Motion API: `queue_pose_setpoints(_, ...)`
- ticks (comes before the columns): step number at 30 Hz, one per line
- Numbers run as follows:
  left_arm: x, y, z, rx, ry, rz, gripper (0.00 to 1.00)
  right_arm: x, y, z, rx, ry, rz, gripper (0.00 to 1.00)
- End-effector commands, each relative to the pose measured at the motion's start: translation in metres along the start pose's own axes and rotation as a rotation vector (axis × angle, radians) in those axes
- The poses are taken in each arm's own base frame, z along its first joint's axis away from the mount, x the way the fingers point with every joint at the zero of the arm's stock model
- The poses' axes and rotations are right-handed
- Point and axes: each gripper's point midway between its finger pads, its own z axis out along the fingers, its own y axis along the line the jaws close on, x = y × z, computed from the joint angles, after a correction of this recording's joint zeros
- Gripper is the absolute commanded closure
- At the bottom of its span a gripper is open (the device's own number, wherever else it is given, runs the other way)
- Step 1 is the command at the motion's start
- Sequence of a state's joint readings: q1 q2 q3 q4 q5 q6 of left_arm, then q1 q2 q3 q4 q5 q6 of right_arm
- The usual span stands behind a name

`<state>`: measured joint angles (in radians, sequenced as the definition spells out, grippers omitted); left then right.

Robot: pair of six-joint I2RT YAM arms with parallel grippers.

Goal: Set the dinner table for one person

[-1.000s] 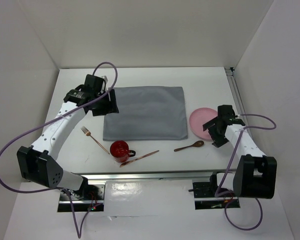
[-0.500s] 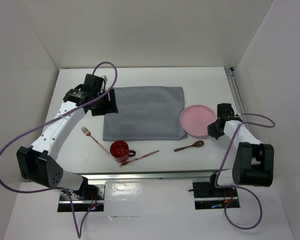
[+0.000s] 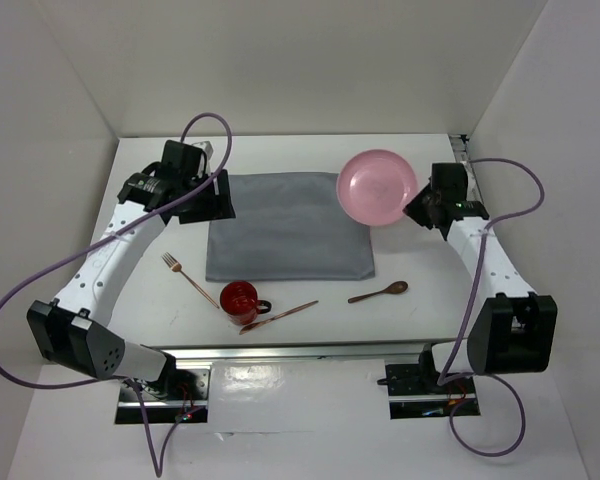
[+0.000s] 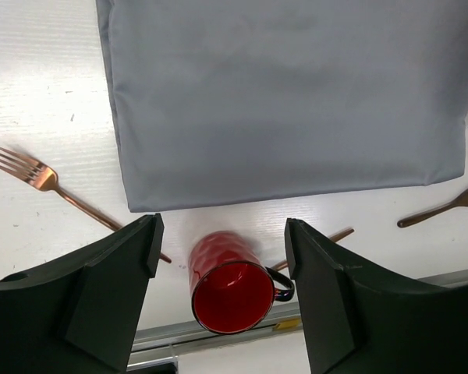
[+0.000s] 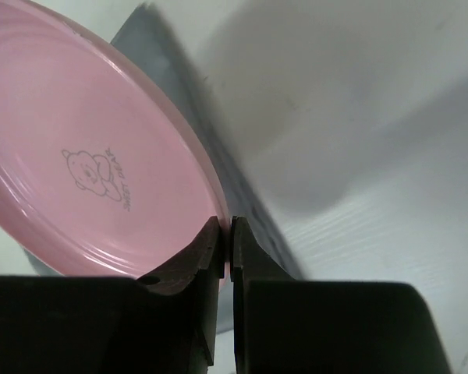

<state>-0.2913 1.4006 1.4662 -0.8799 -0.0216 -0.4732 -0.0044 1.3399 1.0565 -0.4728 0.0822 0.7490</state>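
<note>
The placemat's middle (image 3: 289,222) is below my right gripper on the left side in the top view. My right gripper will next swing to that side, lower the plate (image 3: 377,187) and then let go of it.
My right gripper (image 3: 414,207) is shut on the rim of a pink plate (image 3: 377,187) and holds it lifted and tilted above the right end of the grey placemat (image 3: 288,226). The wrist view shows the rim pinched between both fingers (image 5: 226,248), with the plate (image 5: 86,171) spreading to the left. My left gripper (image 3: 208,205) hangs open over the placemat's left edge, holding nothing; its wrist view looks down on the placemat (image 4: 281,93), a red mug (image 4: 232,288) and a copper fork (image 4: 47,183). All of this lies on the white dinner table (image 3: 280,150).
On the table in front of the placemat are the fork (image 3: 188,277), the red mug (image 3: 240,300), a copper knife (image 3: 280,316) leaning by the mug, and a brown wooden spoon (image 3: 378,292). A metal rail (image 3: 468,180) runs along the table's right edge.
The right gripper closed on the plate's rim, then lifted it off the table and carried it back-left over the placemat's right end. The left arm rose slightly.
</note>
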Motion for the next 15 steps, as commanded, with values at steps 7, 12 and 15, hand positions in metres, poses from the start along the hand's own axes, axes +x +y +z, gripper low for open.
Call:
queue_pose_setpoints(7, 0.000, 0.011, -0.013, -0.060, -0.033, -0.021, 0.13, 0.093, 0.125, 0.019, -0.285, 0.309, -0.272, 1.00)
queue_pose_setpoints(12, -0.001, 0.028, -0.028, -0.113, -0.086, -0.062, 0.02, 0.141, 0.141, 0.053, -0.262, 0.412, -0.321, 1.00)
queue_pose_setpoints(15, 0.000, 0.038, -0.031, -0.130, -0.093, -0.074, 0.00, 0.162, 0.149, 0.068, -0.232, 0.455, -0.346, 1.00)
